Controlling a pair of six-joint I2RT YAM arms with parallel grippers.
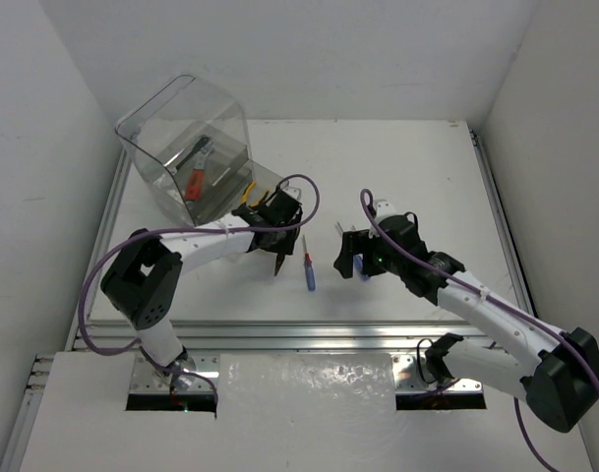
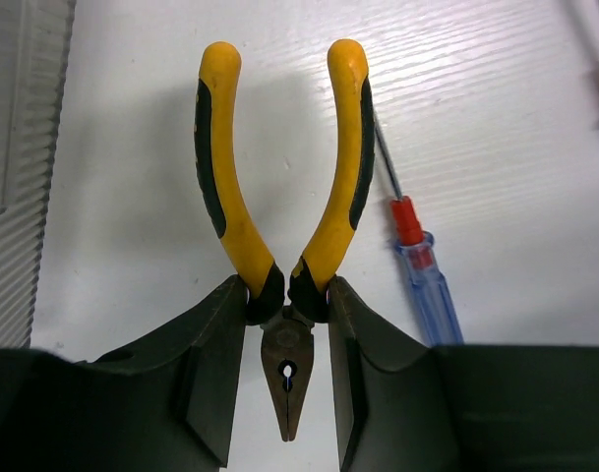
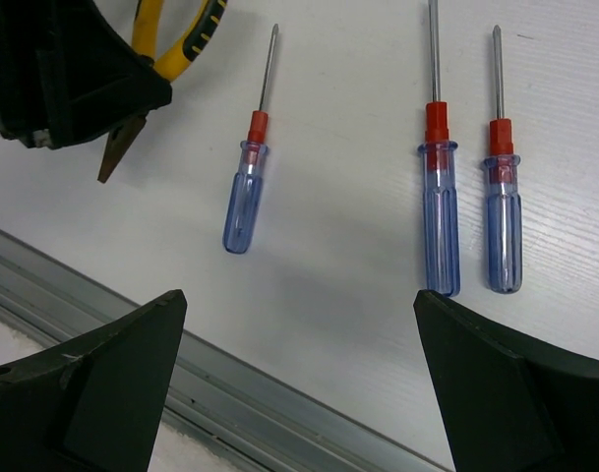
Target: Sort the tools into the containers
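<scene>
Another yellow-handled tool is already in the clear tray (image 1: 246,194) (image 2: 16,147) beside the box. My left gripper will lift the pliers and move them outward over that tray.
My left gripper (image 2: 287,295) is shut on yellow-handled pliers (image 2: 279,197) at the joint, with the handles pointing away and the nose back between the fingers. In the top view the left gripper (image 1: 279,236) is near the table's middle, and the pliers' nose (image 1: 278,264) sticks out toward me. My right gripper (image 3: 299,305) is open and empty above three blue-handled screwdrivers (image 3: 245,197) (image 3: 440,206) (image 3: 503,216) lying on the table. One screwdriver (image 1: 308,270) lies between the two grippers. The clear box (image 1: 186,147) stands at the back left and holds a red-handled tool (image 1: 195,182).
A metal rail (image 3: 279,413) runs along the table's near edge, close below my right gripper (image 1: 353,256). White walls close in the left, back and right sides. The left gripper's body (image 3: 63,79) shows at the top left of the right wrist view.
</scene>
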